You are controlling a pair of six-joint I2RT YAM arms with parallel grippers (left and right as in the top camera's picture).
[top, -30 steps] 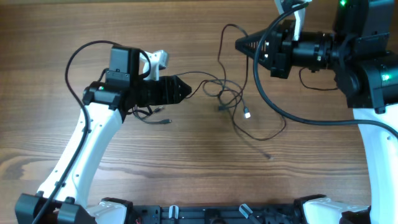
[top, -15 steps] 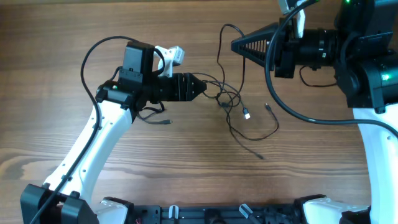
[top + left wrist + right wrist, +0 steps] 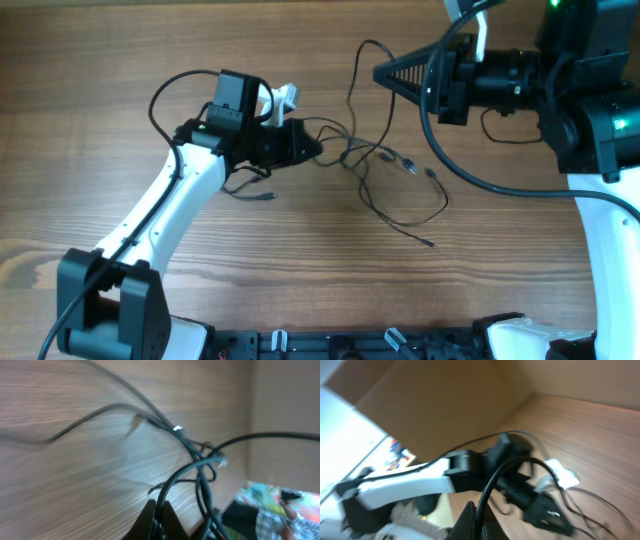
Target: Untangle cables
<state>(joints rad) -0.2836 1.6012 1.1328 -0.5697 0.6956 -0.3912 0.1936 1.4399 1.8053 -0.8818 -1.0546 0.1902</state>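
Note:
The knotted cords lie mostly to the right of my left gripper in the overhead view. My left gripper will next pull to the left (image 3: 250, 194), away from the knot, because the part it holds runs into the knot, and then release it.
The cables (image 3: 372, 158) are thin black cords knotted at the table's middle, with loose loops trailing to a plug end (image 3: 428, 243) at the front right. My left gripper (image 3: 318, 148) is at the tangle's left edge, shut on one strand. In the left wrist view that strand runs up from between the closed fingers (image 3: 150, 521) to the knot (image 3: 205, 457). My right gripper (image 3: 377, 72) is above and behind the tangle, shut on another cord that loops upward (image 3: 365, 46). In the right wrist view this cord (image 3: 496, 479) rises from the closed fingertips (image 3: 466, 521).
Another short cord with a plug (image 3: 268, 196) lies beneath the left arm (image 3: 180, 205). Thick black arm wires (image 3: 165, 85) (image 3: 470, 180) arc over the left arm and sweep from the right arm across the table's right side. Bare wood lies along the front.
My left gripper slid right to the tangle's edge and shut on a strand. The knot and its loose plug ends shifted a little. The right gripper stayed shut on its cord, barely moving.

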